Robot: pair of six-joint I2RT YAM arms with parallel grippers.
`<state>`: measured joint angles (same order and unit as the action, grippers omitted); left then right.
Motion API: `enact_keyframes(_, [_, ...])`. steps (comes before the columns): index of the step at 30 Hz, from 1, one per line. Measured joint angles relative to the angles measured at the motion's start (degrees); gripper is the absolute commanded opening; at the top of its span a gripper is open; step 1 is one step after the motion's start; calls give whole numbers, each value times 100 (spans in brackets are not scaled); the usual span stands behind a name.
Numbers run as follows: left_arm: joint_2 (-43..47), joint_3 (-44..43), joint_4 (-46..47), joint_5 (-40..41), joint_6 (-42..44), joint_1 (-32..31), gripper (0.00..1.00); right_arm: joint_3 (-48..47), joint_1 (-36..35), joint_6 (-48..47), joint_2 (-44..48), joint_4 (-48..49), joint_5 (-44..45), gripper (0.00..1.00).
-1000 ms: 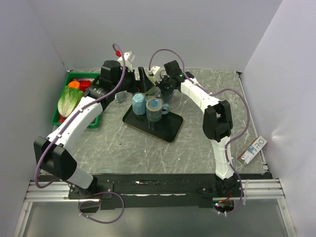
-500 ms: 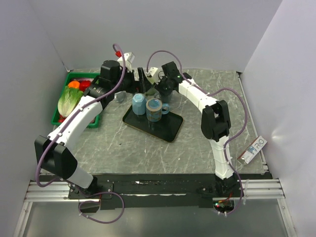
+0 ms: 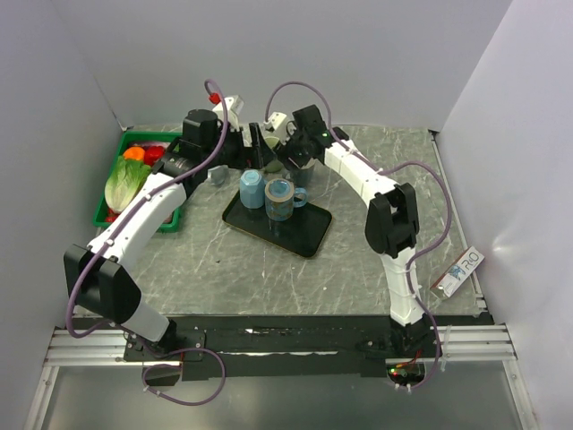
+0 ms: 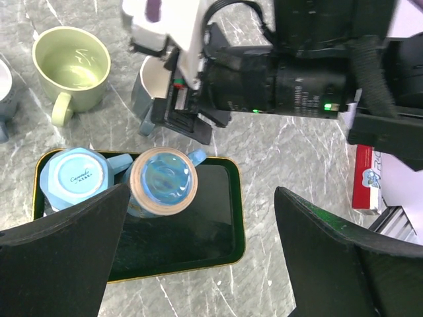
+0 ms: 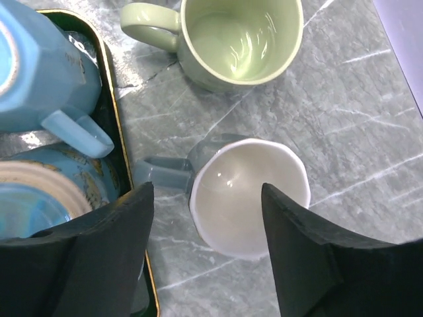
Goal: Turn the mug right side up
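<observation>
The brown-rimmed blue mug is upside down, so my right gripper should next back off the grey mug, cross the tray and go down around that blue mug's handle (image 3: 302, 195).
A grey-blue mug (image 5: 248, 191) with a white inside stands upright on the table, handle toward the tray. My right gripper (image 5: 205, 198) hangs just above it, open, one finger over its mouth and the other outside by the handle, neither touching it. In the top view the right gripper (image 3: 288, 161) is behind the tray, and the mug is mostly hidden under it. Two blue mugs (image 4: 74, 178) (image 4: 162, 181) stand upside down on the black tray (image 4: 218, 231). My left gripper (image 4: 201, 198) is open and empty, high above the tray; in the top view the left gripper (image 3: 258, 143) is at the back.
A pale green mug (image 5: 231, 39) stands upright on the table behind the grey one. A green crate (image 3: 112, 193) of vegetables is at the left. A small white box (image 3: 464, 267) lies near the right edge. White walls close in the table.
My right gripper has opened above the grey-blue mug, which stands on its own. The right wrist has shifted slightly back. The left arm has not moved.
</observation>
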<state>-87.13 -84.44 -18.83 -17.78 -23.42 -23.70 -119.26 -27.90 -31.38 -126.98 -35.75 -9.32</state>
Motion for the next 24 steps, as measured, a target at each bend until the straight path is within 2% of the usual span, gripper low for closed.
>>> enact_keyframes(4, [24, 0, -4, 125, -4, 7, 96, 94, 2, 74, 227, -59, 26, 80])
enact_keyframes(9, [173, 101, 4, 356, -94, 26, 96, 667, 24, 195, 925, -87, -146, 80])
enact_keyframes(15, [195, 155, -39, 632, -341, 31, 96, 1504, 118, 164, 1740, -365, -846, 74])
enact_keyframes(19, [168, 153, -223, 914, -634, 31, 96, 1746, 221, 151, 1832, -557, -1335, 71])
enact_keyframes(24, [20, 153, -356, 1123, -916, 35, 96, 1998, 337, 205, 1775, -619, -1766, 61])
